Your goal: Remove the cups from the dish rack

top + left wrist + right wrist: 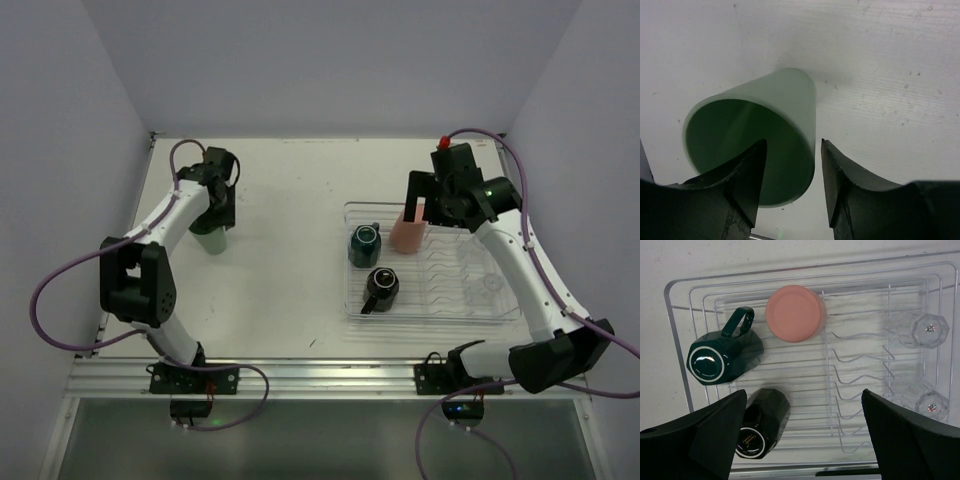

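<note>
I will next lower my right gripper toward the rack (440, 312), with its open fingers going down on either side of the pink tumbler's upturned base, because the pink tumbler is upside down there.
The pale green tumbler (755, 125) stands upright, mouth up, on the table at the left (211, 241). My left gripper (793, 145) straddles its near rim, one finger inside and one outside. The jaws are open, with a gap between the outer finger and the wall. The dish rack (440, 312) lies at the right and holds the upside-down pink tumbler (795, 313), the dark teal mug (722, 357), the black mug (760, 422) and two clear glasses (922, 330). My right gripper (804, 390) hangs wide open above the rack, near the pink tumbler (408, 232), holding nothing.
White walls close in the table at the left, back and right. The rack's thin wire dividers (860, 370) rise between the mugs and the glasses. An aluminium rail (330, 375) runs along the near edge by the arm bases.
</note>
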